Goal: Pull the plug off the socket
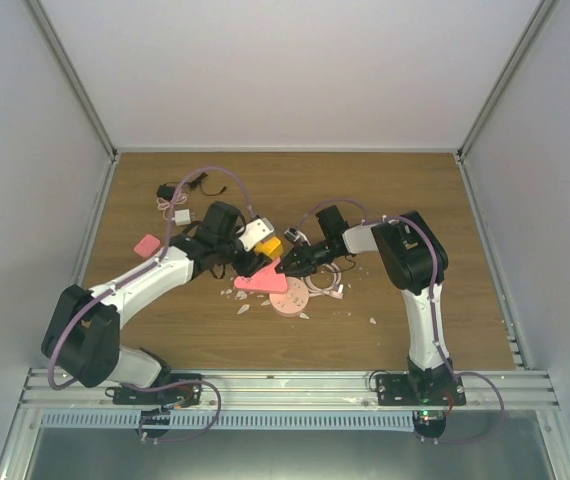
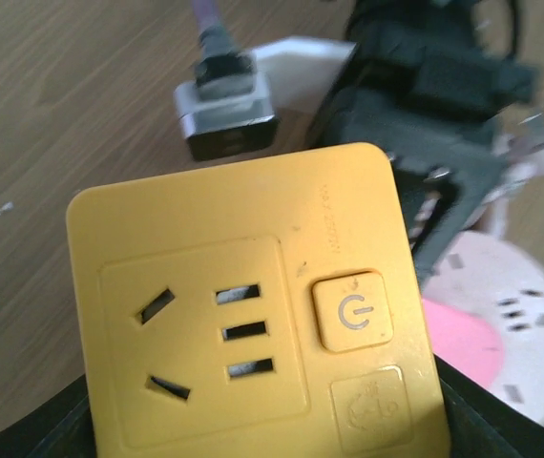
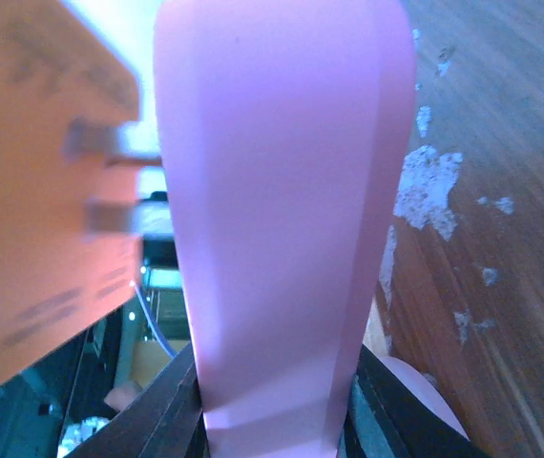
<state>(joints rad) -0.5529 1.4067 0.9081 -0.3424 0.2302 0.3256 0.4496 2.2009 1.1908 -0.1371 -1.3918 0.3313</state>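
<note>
My left gripper holds the cube [image 1: 269, 246] and should next carry it outward, then down to release it beside the black cable, because that spot is outward of the gripper and below it.
The socket, a flat pink triangle [image 1: 262, 281], is held edge-on in my shut right gripper [image 1: 290, 266]; in the right wrist view it [image 3: 282, 191] fills the middle between the jaws of my right gripper [image 3: 272, 420]. The plug, a yellow cube [image 1: 269, 246], is held in my shut left gripper [image 1: 250, 255]. In the left wrist view the cube's face [image 2: 253, 315] shows slots and a power button. In the right wrist view the cube [image 3: 43, 191] sits left of the triangle, and its two metal prongs [image 3: 110, 143] show bare up to the pink face.
A round pale-pink disc [image 1: 290, 300] lies below the triangle, with white flakes around it. A small pink block [image 1: 147, 244] lies at the left. A white adapter [image 1: 182, 216] and black cable [image 1: 180, 188] lie farther back. In the left wrist view, my right arm's wrist camera on a purple cable [image 2: 224, 110] shows beyond the cube.
</note>
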